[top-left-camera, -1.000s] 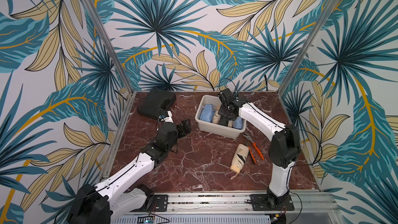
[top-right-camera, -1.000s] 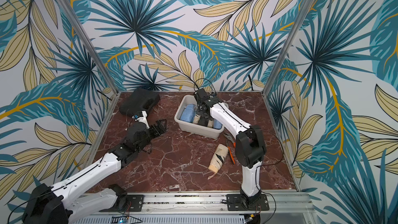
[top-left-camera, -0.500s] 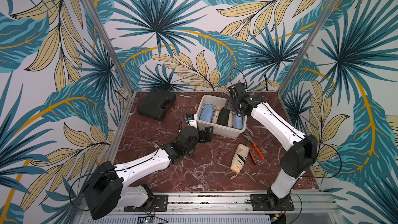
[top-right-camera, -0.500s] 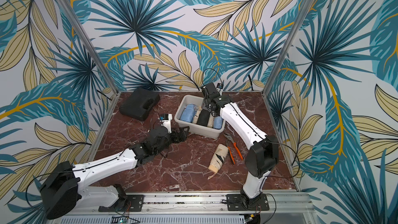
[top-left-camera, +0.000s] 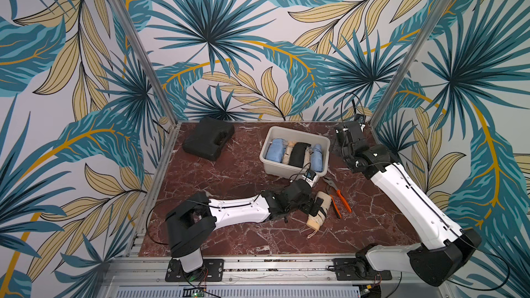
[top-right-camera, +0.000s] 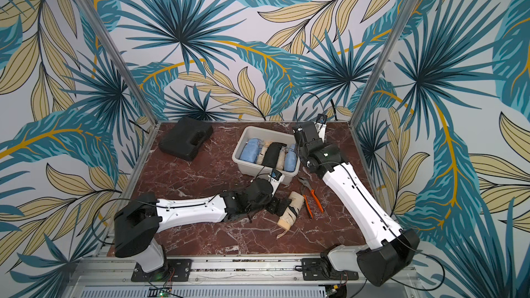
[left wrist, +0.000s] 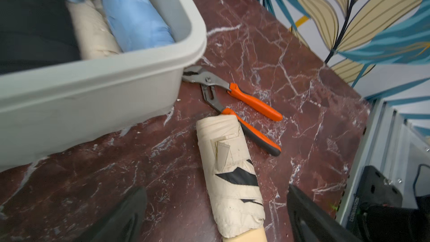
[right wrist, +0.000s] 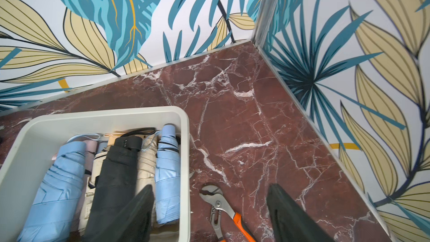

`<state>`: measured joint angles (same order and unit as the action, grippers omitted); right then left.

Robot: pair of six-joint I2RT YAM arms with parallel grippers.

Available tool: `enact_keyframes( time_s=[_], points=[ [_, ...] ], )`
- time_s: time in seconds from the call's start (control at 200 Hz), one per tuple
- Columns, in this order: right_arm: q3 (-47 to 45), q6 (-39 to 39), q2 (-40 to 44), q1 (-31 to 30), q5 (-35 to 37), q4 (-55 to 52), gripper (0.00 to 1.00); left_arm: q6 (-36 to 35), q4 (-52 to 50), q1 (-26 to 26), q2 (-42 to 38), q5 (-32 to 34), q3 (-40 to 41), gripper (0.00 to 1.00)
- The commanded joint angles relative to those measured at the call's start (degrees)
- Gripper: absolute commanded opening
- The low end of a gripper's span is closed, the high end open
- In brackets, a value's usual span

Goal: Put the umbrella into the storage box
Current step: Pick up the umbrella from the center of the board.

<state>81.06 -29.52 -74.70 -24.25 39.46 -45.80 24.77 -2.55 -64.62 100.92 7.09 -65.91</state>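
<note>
Next I will move my left gripper down and back to close on the beige umbrella's handle end, since that lies below its open fingers, nearer my base.
A folded beige umbrella [top-left-camera: 323, 199] [left wrist: 228, 159] lies on the marble table in front of the storage box [top-left-camera: 295, 130] [left wrist: 93, 94]. My left gripper [top-left-camera: 314, 210] [left wrist: 215, 194] is open and well above it, one finger on each side of its handle end, not touching. The off-white box holds several folded umbrellas: blue, beige and black. My right gripper [top-left-camera: 341, 144] [right wrist: 210, 192] is open and empty, raised beside the box's right end; one finger hangs over the box rim [right wrist: 185, 147], the other over bare table.
Orange-handled pliers [top-left-camera: 338, 196] [left wrist: 244, 98] [right wrist: 223, 208] lie right beside the beige umbrella, one handle touching it. A black moulded case [top-left-camera: 208, 139] sits at the back left. Patterned walls enclose the table on three sides.
My left arm swung from beside the black case across the table to the beige umbrella. My right gripper came out of the box, moved to its right end and opened wider.
</note>
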Motion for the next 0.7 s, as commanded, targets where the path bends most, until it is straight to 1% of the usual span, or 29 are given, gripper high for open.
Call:
enact_keyframes(
  time_s=[0.0,0.205,0.27,0.391,0.566,0.696],
  points=[
    [-2.6,0.4,2.9,0.2,4.5,-0.4,0.77,-2.0,-8.2,-1.4,3.0,-0.9,-4.6,1.00],
    [-3.9,-0.3,5.0,0.3,7.2,-0.4,0.77,-2.3,-12.8,-2.7,7.4,-0.8,-9.2,1.00],
    [-4.0,-0.2,5.1,0.3,7.6,-0.4,0.77,-2.1,-18.1,-3.2,9.4,0.5,-11.8,1.00],
    [-4.0,-0.1,5.3,0.3,8.0,-0.4,0.77,-1.7,-23.4,-4.0,13.2,1.8,-15.7,1.00],
    [-4.0,0.1,5.2,0.5,8.2,-0.4,0.77,-2.7,-23.4,-4.4,14.6,1.3,-17.1,1.00],
    [-4.3,-0.4,5.2,0.6,8.2,-0.4,0.77,-4.1,-22.6,-4.4,16.2,-2.6,-18.1,1.00]
  ],
)
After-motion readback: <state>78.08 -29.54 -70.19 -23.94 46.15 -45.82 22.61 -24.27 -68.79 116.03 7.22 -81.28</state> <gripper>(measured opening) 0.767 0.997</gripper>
